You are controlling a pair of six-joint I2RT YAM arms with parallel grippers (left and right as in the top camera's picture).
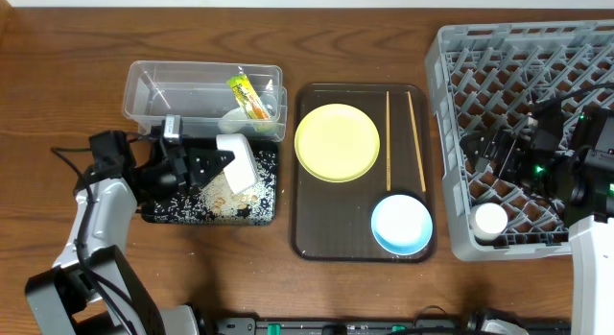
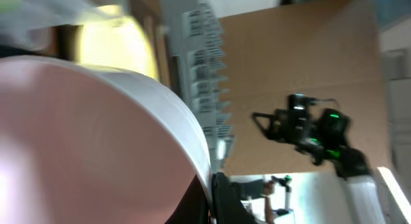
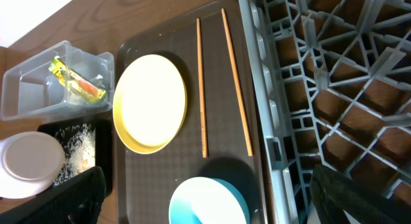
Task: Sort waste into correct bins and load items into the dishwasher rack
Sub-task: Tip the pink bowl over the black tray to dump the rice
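My left gripper is to turn the pink bowl upright next and lower it to the left of the light blue bowl, where the brown tray is empty.
My left gripper (image 1: 206,164) is shut on the rim of the pink bowl (image 1: 235,164), holding it tilted on its side over the black tray (image 1: 271,203), where rice scraps (image 1: 206,203) lie. In the left wrist view the bowl (image 2: 96,134) fills the lower left of the frame, with a finger (image 2: 221,198) on its rim. The clear tub (image 1: 173,85) holds the green-and-orange wrapper (image 1: 247,95) and a white scrap (image 1: 237,121). The yellow plate (image 1: 337,142), two chopsticks (image 1: 388,133) and the light blue bowl (image 1: 402,225) lie on the brown tray. My right gripper (image 1: 494,148) is open and empty over the grey rack (image 1: 480,66), which holds the white cup (image 1: 489,221).
The dark brown serving tray (image 1: 307,229) sits between the bins and the rack. In the right wrist view the plate (image 3: 149,102), chopsticks (image 3: 201,89), blue bowl (image 3: 205,201) and the rack wall (image 3: 270,108) show below my open fingers.
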